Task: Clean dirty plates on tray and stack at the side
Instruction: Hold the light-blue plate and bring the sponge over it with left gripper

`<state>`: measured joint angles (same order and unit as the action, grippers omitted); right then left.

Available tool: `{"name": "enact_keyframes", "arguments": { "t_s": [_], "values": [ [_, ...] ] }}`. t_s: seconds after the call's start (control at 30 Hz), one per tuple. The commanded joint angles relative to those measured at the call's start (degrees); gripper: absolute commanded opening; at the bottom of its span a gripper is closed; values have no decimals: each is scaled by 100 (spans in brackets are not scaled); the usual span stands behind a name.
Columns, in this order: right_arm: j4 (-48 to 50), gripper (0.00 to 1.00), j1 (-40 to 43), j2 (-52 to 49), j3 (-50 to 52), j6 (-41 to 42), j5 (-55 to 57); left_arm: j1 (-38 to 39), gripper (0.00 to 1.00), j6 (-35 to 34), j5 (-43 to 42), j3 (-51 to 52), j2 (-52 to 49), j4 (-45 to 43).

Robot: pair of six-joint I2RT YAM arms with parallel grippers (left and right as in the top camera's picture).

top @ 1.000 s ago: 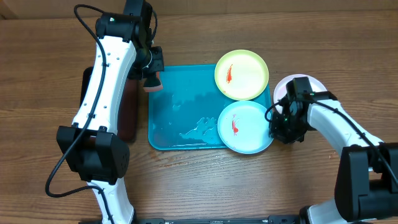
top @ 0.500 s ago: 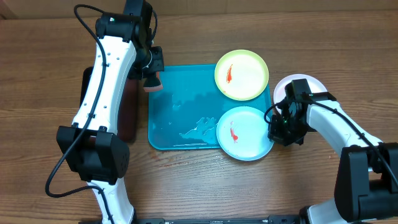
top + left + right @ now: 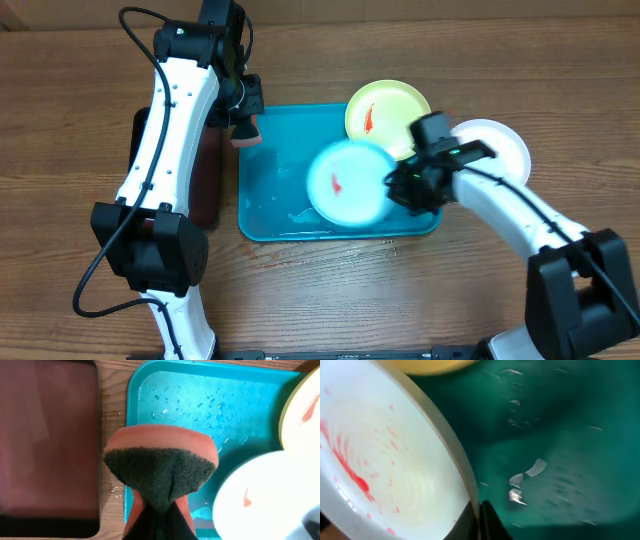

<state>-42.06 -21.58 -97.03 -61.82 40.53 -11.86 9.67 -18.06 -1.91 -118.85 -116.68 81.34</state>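
Observation:
The right gripper lowers the blue plate across onto the bare tray bottom below it next, to its left in the overhead view, clear of the green one.
My right gripper [image 3: 400,184] is shut on the rim of the pale blue plate [image 3: 347,182] with a red smear and holds it lifted over the turquoise tray [image 3: 270,215]; the right wrist view shows the rim pinched between my fingers [image 3: 479,510]. The pale green plate [image 3: 385,112] with a red smear lies on the tray's far right corner. The white plate [image 3: 495,145] lies on the table right of the tray. My left gripper [image 3: 245,125] is shut on an orange sponge with a dark scrub face [image 3: 160,467] over the tray's far left corner.
A black tray with a dark red inside [image 3: 205,170] stands left of the turquoise tray, under my left arm. The turquoise tray's floor is wet with droplets [image 3: 210,405]. Bare wooden table lies in front of and behind the trays.
My right gripper has lifted the pale blue plate off the tray's near right corner and carried it left over the tray's middle. The left arm has not moved.

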Motion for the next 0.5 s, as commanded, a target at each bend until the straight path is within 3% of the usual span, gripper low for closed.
{"name": "enact_keyframes", "arguments": {
  "t_s": [0.0, 0.23, 0.4, 0.47],
  "values": [
    [466, 4, -568, -144, -131, 1475, 542, 17, 4, 4, -66, -129, 55, -17],
    [1318, 4, -1309, -664, -131, 1937, 675, 17, 4, 4, -66, -129, 55, -17],
    [1508, 4, -1399, -686, -131, 1681, 715, 17, 4, 4, -66, -129, 55, -22],
    [1506, 13, -1366, -686, -131, 1478, 699, 17, 4, 4, -66, -129, 55, -28]
  ]
}}
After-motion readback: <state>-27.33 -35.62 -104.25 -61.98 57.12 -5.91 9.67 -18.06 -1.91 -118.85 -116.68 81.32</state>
